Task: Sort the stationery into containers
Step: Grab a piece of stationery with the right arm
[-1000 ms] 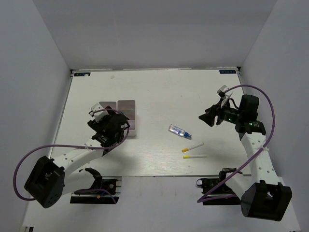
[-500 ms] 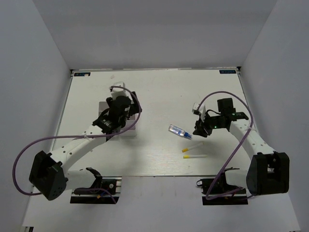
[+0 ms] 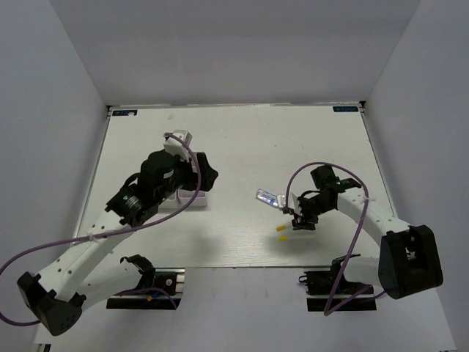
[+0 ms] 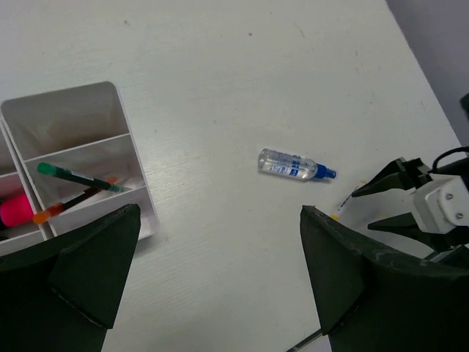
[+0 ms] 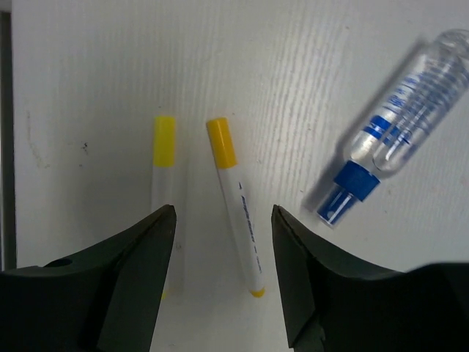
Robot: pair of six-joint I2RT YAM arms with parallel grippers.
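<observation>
The yellow cap nearer the clear-blue tube has its marker between my fingers. My right gripper next will lower and shift left in the top view onto it.
My right gripper [image 5: 222, 209] is open and low over two yellow-capped white markers. One marker [image 5: 239, 220] lies between its fingers, untouched. The other marker [image 5: 163, 165] lies beneath the left finger. A clear-blue tube [image 5: 399, 139] lies to the right, seen from above as the tube [image 3: 267, 197]. My left gripper [image 4: 220, 211] is open and empty, raised above the table right of the containers [image 4: 69, 110]. One bin holds a green-tipped highlighter [image 4: 77, 177] and an orange-tipped pen, the next bin something pink. In the top view the left gripper [image 3: 209, 176] covers most of the containers [image 3: 196, 200].
In the top view the right gripper [image 3: 297, 218] hides most of the markers; their yellow caps [image 3: 281, 232] show. The right gripper also shows at the right edge of the left wrist view. The table's near edge runs just below the markers.
The left arm lifted off the containers, swung right and opened wider. The right arm came left and down from the table's right side to straddle one marker.
</observation>
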